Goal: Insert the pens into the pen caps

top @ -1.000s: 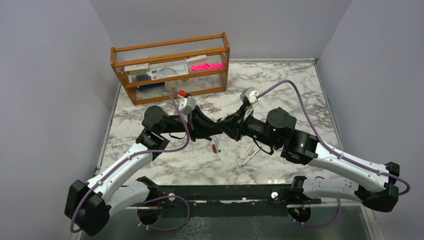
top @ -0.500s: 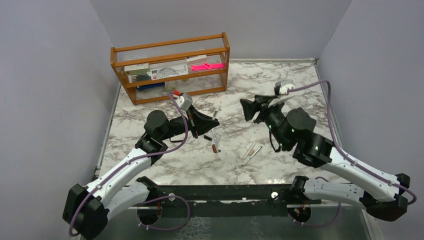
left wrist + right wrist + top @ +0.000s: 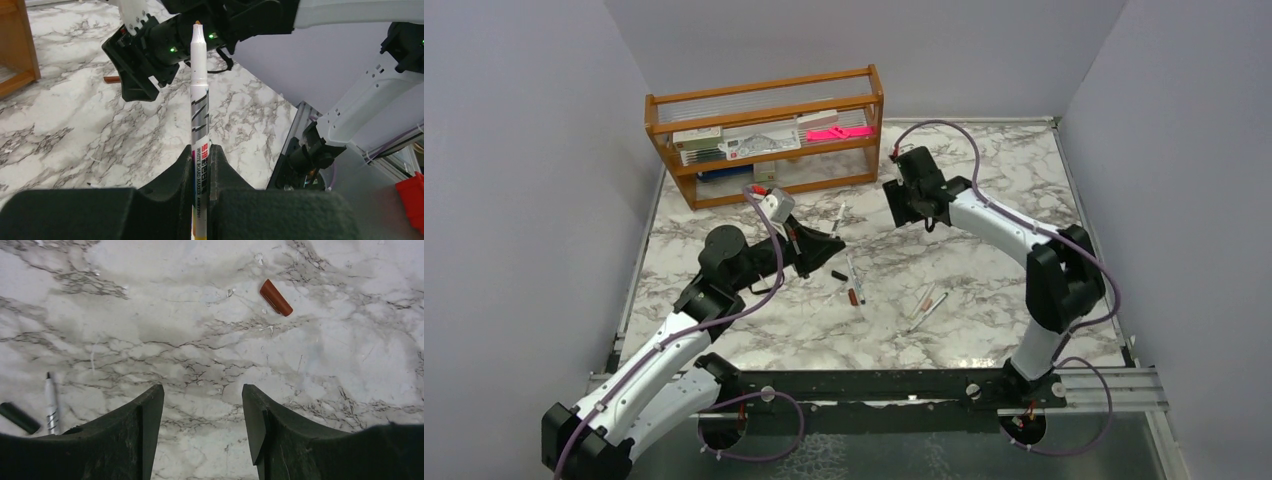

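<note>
The pen in my left gripper is uncapped, so my right gripper should next move open, down and toward the right in the wrist view, onto the red-brown cap's middle [image 3: 276, 298].
My left gripper [image 3: 831, 243] [image 3: 201, 150] is shut on a white board-marker pen [image 3: 200, 95], uncapped, tip pointing away toward the right arm; the pen also shows in the top view [image 3: 838, 220]. My right gripper [image 3: 901, 205] [image 3: 202, 400] is open and empty, pointing down over bare marble. A red-brown cap [image 3: 276, 297] lies beyond it. A pen [image 3: 50, 407] and a black cap [image 3: 19, 417] lie at its lower left. More pens [image 3: 854, 282] [image 3: 922, 300] and a black cap [image 3: 838, 275] lie mid-table.
A wooden rack [image 3: 764, 105] with boxed stationery sets and a bright pink flat item [image 3: 837, 132] stands at the back left. The right arm's elbow [image 3: 1064, 285] is raised over the right side. Grey walls enclose the marble table [image 3: 984, 330].
The two grippers were together over mid-table one second ago. The right arm has swung away to the far middle, open. The left gripper has drawn back slightly left, keeping the pen.
</note>
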Controlling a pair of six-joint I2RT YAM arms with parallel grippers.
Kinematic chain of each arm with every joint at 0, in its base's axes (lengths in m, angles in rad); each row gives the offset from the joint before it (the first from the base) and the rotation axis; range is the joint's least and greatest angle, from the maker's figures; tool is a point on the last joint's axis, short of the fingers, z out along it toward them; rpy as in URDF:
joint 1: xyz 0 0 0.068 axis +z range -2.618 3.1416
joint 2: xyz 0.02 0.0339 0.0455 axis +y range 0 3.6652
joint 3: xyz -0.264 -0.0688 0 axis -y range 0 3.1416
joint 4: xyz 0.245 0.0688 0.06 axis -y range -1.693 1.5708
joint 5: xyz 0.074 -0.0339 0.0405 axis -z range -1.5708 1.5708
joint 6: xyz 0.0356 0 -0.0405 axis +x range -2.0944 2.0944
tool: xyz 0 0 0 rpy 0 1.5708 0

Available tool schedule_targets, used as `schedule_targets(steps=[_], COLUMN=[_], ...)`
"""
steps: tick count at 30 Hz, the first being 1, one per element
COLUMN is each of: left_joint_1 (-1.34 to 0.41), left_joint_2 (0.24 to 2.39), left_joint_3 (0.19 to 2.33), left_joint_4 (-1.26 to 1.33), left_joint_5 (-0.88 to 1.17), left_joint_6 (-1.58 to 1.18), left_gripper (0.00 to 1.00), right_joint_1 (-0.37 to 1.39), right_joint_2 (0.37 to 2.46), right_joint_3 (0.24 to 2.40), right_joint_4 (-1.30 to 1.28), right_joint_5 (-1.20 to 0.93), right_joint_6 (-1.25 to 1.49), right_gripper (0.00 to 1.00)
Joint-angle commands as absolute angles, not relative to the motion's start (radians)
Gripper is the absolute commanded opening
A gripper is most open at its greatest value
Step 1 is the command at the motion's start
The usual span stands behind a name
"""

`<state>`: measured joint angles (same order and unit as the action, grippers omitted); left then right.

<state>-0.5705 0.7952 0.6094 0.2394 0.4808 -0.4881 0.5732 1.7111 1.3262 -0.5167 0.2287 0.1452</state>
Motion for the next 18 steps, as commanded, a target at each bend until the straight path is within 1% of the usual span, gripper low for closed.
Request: schedule_targets(steps=[1, 7, 9, 18], left_joint_1=[-0.565, -0.564, -0.563, -0.563], left_joint_2=[0.752, 0.734, 0.738, 0.783], left_joint_3=[0.655, 0.671, 0.674, 0.678], left_joint_4=[0.088, 0.027, 0.022, 0.049], left_joint_5=[0.422, 0.432, 0.444, 0.488], left_joint_6=[-0.413, -0.371, -0.371, -0.377], left_gripper=[0.00, 0.00, 0.00, 0.00], right_joint_1=[0.536, 0.473, 0.445, 0.383], right_joint_2=[1.821, 1.913, 1.951, 2.060], right_joint_3=[1.407, 1.440, 1.474, 1.536], right_joint_4=[-0.489, -0.404, -0.418, -0.396], right_joint_5=[0.144, 0.137, 0.103, 0.054], right_joint_6=[0.088, 0.059, 0.052, 0.004], right_gripper=[0.59, 0.62, 0.59, 0.59])
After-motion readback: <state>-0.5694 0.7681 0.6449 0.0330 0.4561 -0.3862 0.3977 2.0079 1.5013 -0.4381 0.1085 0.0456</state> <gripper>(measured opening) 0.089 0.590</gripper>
